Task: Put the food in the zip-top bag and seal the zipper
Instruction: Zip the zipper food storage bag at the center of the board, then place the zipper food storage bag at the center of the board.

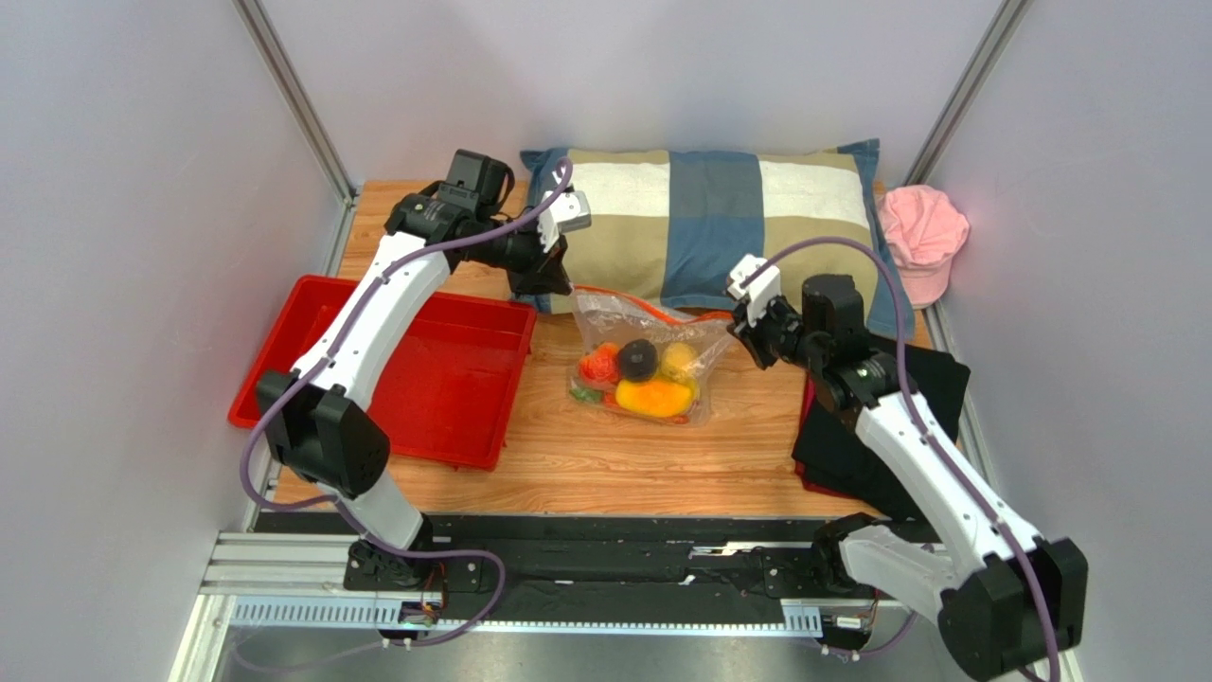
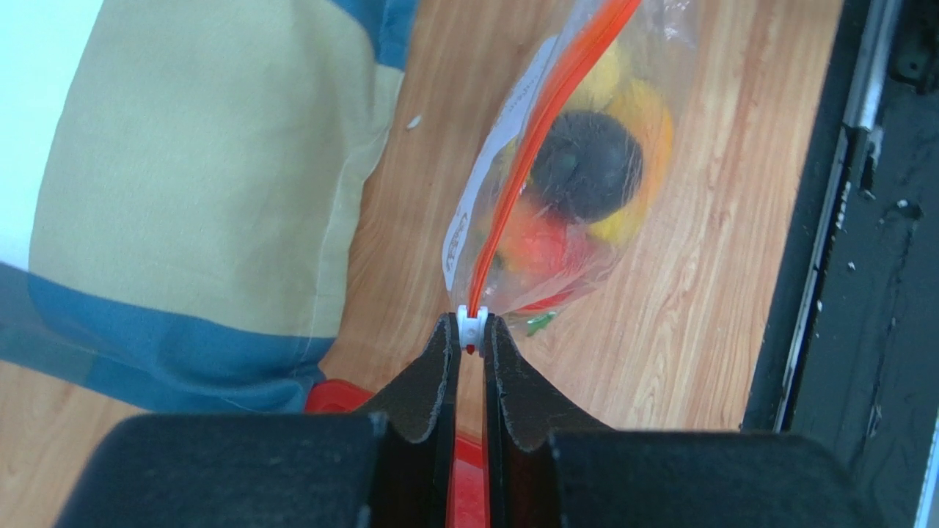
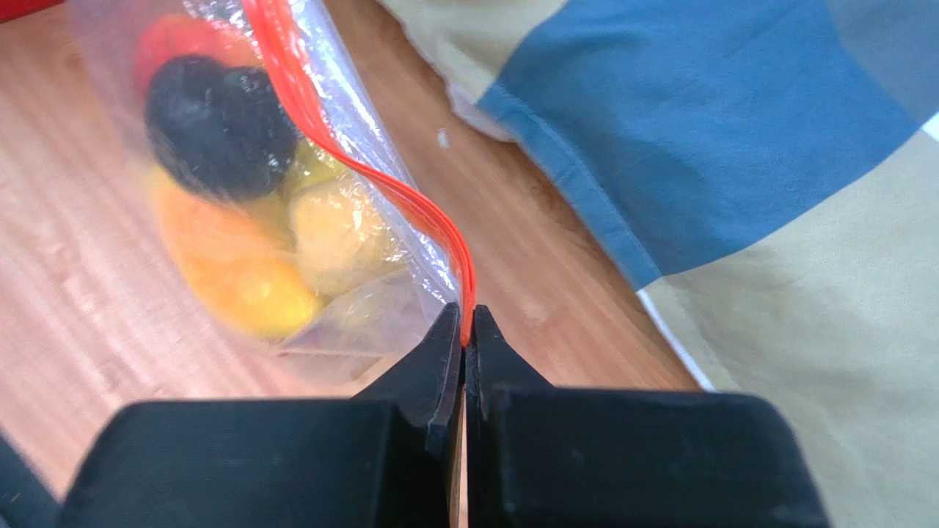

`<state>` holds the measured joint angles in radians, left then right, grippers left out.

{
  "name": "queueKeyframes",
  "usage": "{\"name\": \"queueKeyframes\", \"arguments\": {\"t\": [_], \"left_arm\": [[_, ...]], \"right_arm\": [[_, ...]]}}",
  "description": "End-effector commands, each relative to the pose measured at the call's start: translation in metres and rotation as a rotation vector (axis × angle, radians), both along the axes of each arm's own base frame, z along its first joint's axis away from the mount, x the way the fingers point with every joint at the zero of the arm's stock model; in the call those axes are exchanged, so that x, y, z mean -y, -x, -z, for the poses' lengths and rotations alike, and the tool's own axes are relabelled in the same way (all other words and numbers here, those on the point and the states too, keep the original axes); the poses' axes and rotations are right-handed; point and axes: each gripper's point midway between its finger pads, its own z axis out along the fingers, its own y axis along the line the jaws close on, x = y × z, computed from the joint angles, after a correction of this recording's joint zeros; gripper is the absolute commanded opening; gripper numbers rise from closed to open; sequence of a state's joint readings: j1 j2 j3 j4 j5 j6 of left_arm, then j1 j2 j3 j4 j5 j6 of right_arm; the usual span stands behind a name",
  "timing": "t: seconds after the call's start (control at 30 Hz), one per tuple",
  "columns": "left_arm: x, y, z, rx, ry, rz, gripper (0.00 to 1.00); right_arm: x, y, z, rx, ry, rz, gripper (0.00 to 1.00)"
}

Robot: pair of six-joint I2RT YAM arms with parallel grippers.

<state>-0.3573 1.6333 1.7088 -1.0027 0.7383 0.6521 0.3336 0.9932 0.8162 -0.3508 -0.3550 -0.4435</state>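
Note:
I should next move my left gripper outward toward the pillow, then let go of the white slider tab [image 2: 472,322] at the zipper's end.
The clear zip-top bag [image 1: 640,355] hangs between my two grippers above the wooden table, with the food inside: a dark round fruit [image 1: 638,358], yellow and orange pieces [image 1: 655,398] and a red piece [image 1: 601,365]. My left gripper [image 2: 472,333] is shut on the white slider tab [image 2: 472,322] at the left end of the orange-red zipper [image 2: 540,132]. My right gripper [image 3: 466,326] is shut on the zipper's other end [image 3: 364,176]. The food shows through the plastic in both wrist views [image 2: 584,165] [image 3: 220,127].
A checked pillow [image 1: 711,213] lies just behind the bag. A red tray [image 1: 441,370] sits at the left, a pink cap [image 1: 922,235] at the back right, and a black cloth [image 1: 868,426] under my right arm.

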Motion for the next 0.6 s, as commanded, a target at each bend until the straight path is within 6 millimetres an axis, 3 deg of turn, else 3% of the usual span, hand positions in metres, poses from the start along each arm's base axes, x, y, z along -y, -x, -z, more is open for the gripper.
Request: {"name": "queueKeyframes", "arguments": {"t": [0.0, 0.03, 0.23, 0.3, 0.4, 0.43, 0.5, 0.53, 0.57], "left_arm": [[0.001, -0.037, -0.006, 0.011, 0.024, -0.151, 0.0], [0.002, -0.045, -0.008, 0.021, 0.037, -0.176, 0.0], [0.004, -0.091, 0.0, 0.039, 0.042, -0.324, 0.04], [0.008, -0.097, 0.006, 0.003, 0.051, -0.341, 0.07], [0.009, -0.101, 0.003, -0.014, 0.064, -0.377, 0.42], [0.008, -0.101, 0.001, -0.013, 0.068, -0.386, 0.8], [0.004, -0.098, -0.011, -0.012, 0.093, -0.402, 0.99], [0.003, -0.095, -0.016, -0.014, 0.106, -0.408, 0.99], [-0.005, -0.094, -0.029, -0.001, 0.13, -0.428, 0.99]], "right_arm": [[0.012, -0.052, -0.045, 0.152, -0.022, 0.115, 0.0], [0.012, -0.059, -0.054, 0.168, -0.027, 0.122, 0.0], [0.018, -0.091, -0.048, 0.162, -0.017, 0.158, 0.0], [0.017, -0.099, -0.046, 0.142, -0.022, 0.169, 0.0], [0.013, -0.1, -0.045, 0.09, -0.04, 0.166, 0.25], [0.013, -0.096, -0.041, 0.042, -0.061, 0.184, 0.5], [0.016, -0.094, -0.05, 0.021, -0.102, 0.22, 0.7], [0.018, -0.088, -0.054, 0.004, -0.12, 0.232, 0.81], [0.019, -0.085, -0.059, -0.014, -0.158, 0.255, 0.85]]}}
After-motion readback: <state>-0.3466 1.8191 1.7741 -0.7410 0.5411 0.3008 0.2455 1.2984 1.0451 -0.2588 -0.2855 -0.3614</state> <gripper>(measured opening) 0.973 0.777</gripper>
